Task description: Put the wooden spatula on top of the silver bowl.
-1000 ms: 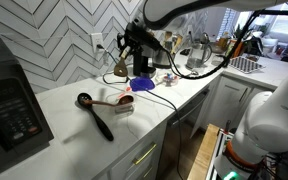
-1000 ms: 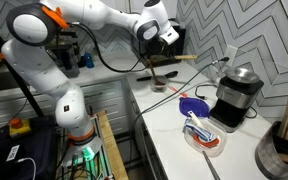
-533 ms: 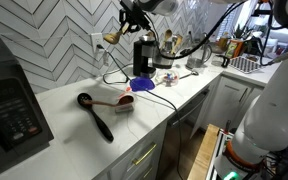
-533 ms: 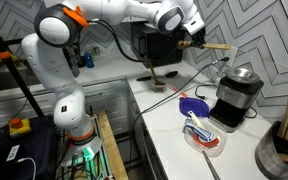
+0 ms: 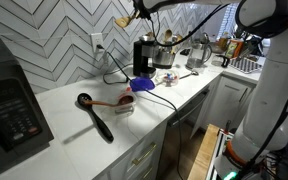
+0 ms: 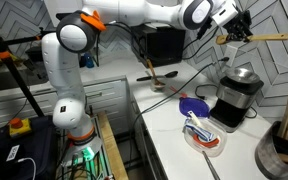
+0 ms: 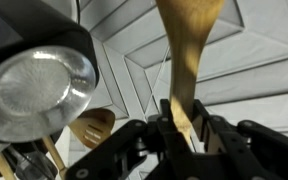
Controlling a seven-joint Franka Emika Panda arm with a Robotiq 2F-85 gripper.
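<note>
Next, my gripper tips downward and lowers over the silver bowl to release the spatula across the bowl's rim, since it lies below the raised spatula.
My gripper (image 5: pixel 137 13) is shut on the light tan wooden spatula (image 5: pixel 124 20) and holds it high in the air near the chevron-tiled wall. In an exterior view the gripper (image 6: pixel 234 30) holds the spatula (image 6: pixel 269 38) roughly level, above and beyond the black appliance. The silver bowl (image 6: pixel 242 75) sits on top of that appliance (image 5: pixel 144 52). In the wrist view the spatula (image 7: pixel 189 50) runs out from between the fingers (image 7: pixel 184 125). There the silver bowl (image 7: pixel 39 90) lies at the left, off to the spatula's side.
A black ladle (image 5: pixel 94 112) and a small clear dish with a striped thing in it lie on the white counter, beside a blue lid (image 5: pixel 142 85). A holder with wooden utensils (image 6: pixel 284 140) stands near the appliance. A microwave (image 5: pixel 9 100) is at the counter's end. A cable runs along the counter.
My gripper has risen and swung along the wall with the spatula, from beside the appliance to well above it. Things on the counter have not moved.
</note>
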